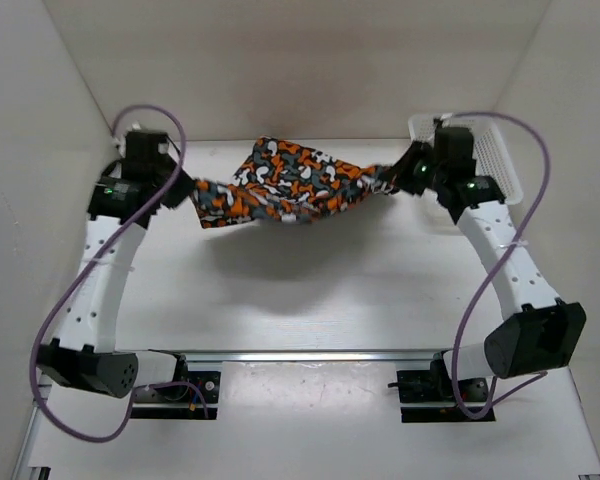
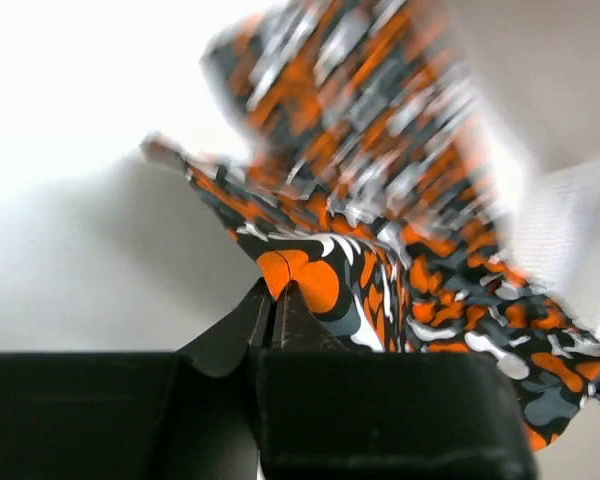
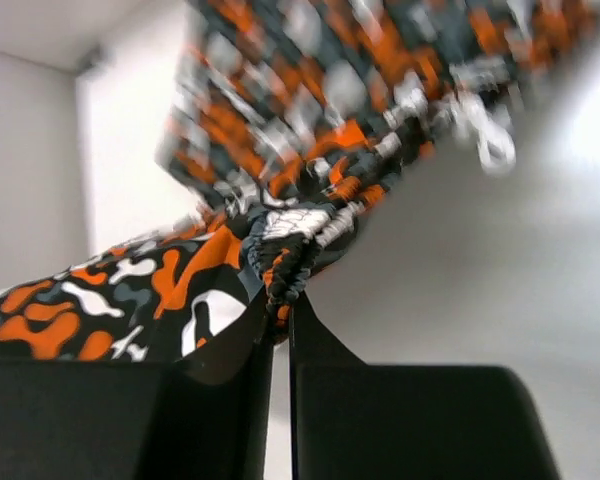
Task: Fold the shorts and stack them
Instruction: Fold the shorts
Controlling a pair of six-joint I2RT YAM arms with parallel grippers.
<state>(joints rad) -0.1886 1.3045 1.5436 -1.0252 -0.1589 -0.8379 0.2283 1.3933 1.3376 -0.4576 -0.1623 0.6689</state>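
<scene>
The right gripper will swing the shorts up and lay their lower half out toward the metal bar next, then move down and back and release the waistband on top of that half (image 1: pixel 416 312).
The camouflage shorts (image 1: pixel 288 183) in orange, black, grey and white hang stretched in the air between my two grippers, above the back of the table. My left gripper (image 1: pixel 187 190) is shut on the left end of the shorts (image 2: pixel 310 280); its fingertips (image 2: pixel 292 300) pinch the fabric edge. My right gripper (image 1: pixel 397 174) is shut on the right end, pinching the gathered waistband (image 3: pixel 285 262) between its fingertips (image 3: pixel 302 318). The middle of the shorts sags slightly and casts a shadow on the table below.
A white mesh basket (image 1: pixel 490 152) stands at the back right, behind my right arm. White walls enclose the table on the left, back and right. A metal rail (image 1: pixel 300 355) runs along the near edge by the arm bases.
</scene>
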